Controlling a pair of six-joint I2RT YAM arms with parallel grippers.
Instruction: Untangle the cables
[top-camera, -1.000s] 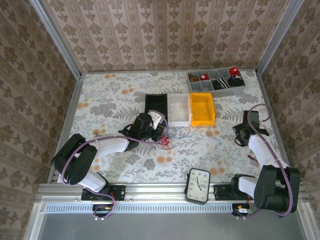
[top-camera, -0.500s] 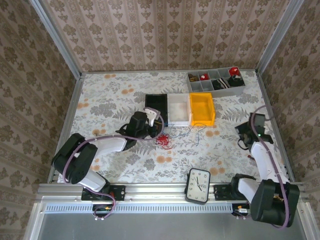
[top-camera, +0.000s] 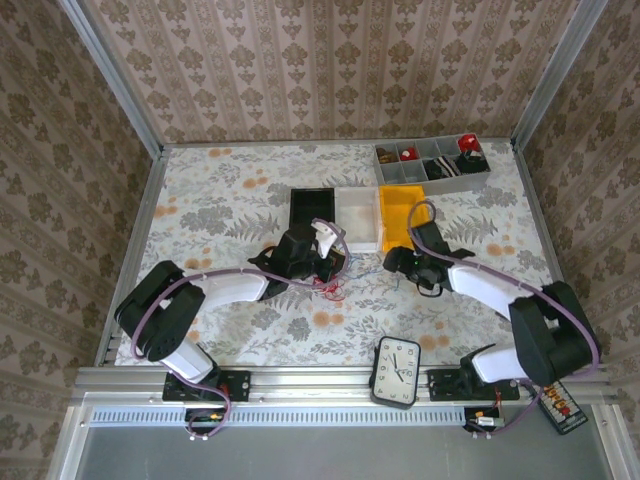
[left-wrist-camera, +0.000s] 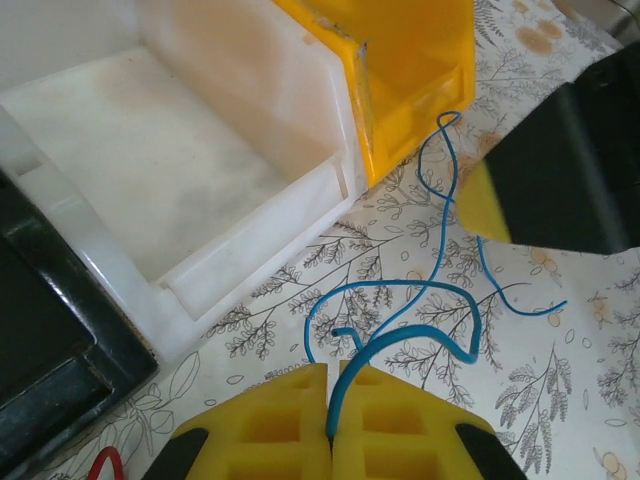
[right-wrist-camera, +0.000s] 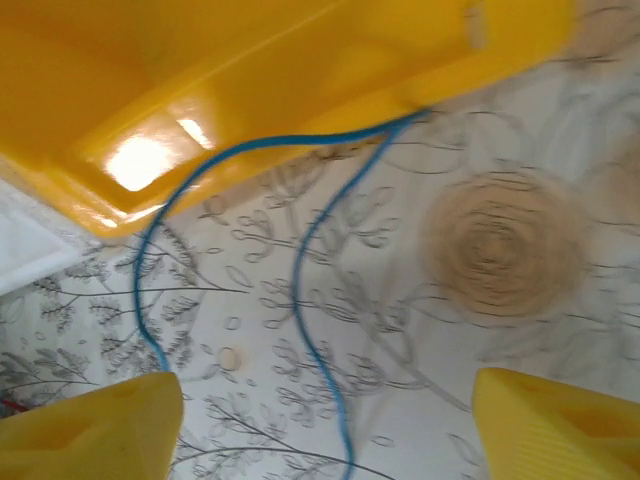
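My left gripper lifts the blue cable away from my base toward the black bin (top-camera: 311, 207) next, then releases it there.
The cables lie in front of the bins: a red tangle (top-camera: 326, 289) and a blue cable (top-camera: 366, 268) running right from it. My left gripper (top-camera: 328, 264) is shut on the blue cable (left-wrist-camera: 432, 300), which comes out between its yellow pads (left-wrist-camera: 280, 420) and loops over the table. A bit of red cable (left-wrist-camera: 100, 462) shows at the lower left. My right gripper (top-camera: 398, 262) stands open just above the table. In the right wrist view the blue cable (right-wrist-camera: 308, 270) runs between its spread fingertips (right-wrist-camera: 110, 425) without touching them. No whitish cable is visible.
A black bin (top-camera: 312, 207), a white bin (top-camera: 357, 218) and a yellow bin (top-camera: 398, 205) stand in a row right behind both grippers. A grey compartment tray (top-camera: 432, 163) is at the back right. A clock (top-camera: 397, 371) lies at the near edge.
My right arm has swung from the table's right side to the centre, over the blue cable by the yellow bin. The left gripper shifted slightly right, with the blue cable lying slack.
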